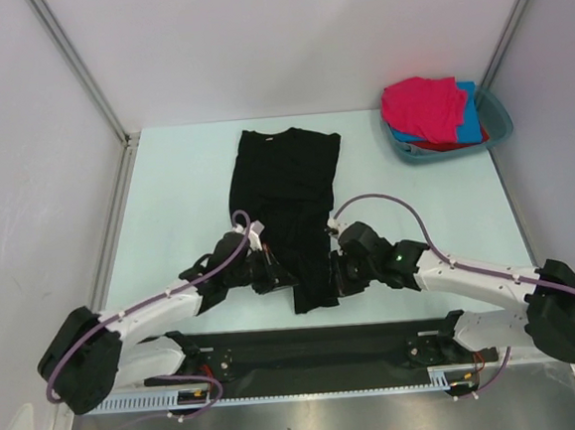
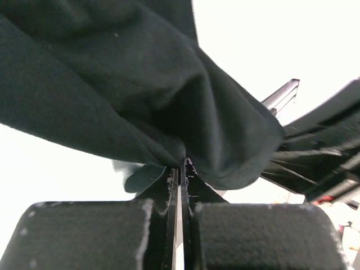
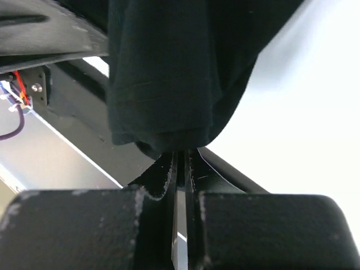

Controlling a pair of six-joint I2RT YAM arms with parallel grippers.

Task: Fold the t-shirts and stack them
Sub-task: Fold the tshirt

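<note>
The black t-shirt will be held in my right gripper as I next draw it back, away from my left gripper.
The black t-shirt [image 1: 288,190] lies lengthwise in the middle of the table, folded narrow, collar at the far end. My left gripper [image 1: 272,273] is shut on its near left hem, and the black cloth [image 2: 140,101] bunches right at the fingertips. My right gripper [image 1: 340,276] is shut on the near right hem, with black cloth [image 3: 169,84] hanging from its tips. The magenta-pink shirt [image 1: 423,105], the bright blue shirt [image 1: 470,121] and the red shirt [image 1: 441,144] lie piled at the back right.
A teal plastic basin [image 1: 497,114] at the back right holds the coloured shirts. A black beam [image 1: 317,342] runs along the near table edge between the arm bases. Metal frame posts [image 1: 76,62] stand at the back corners.
</note>
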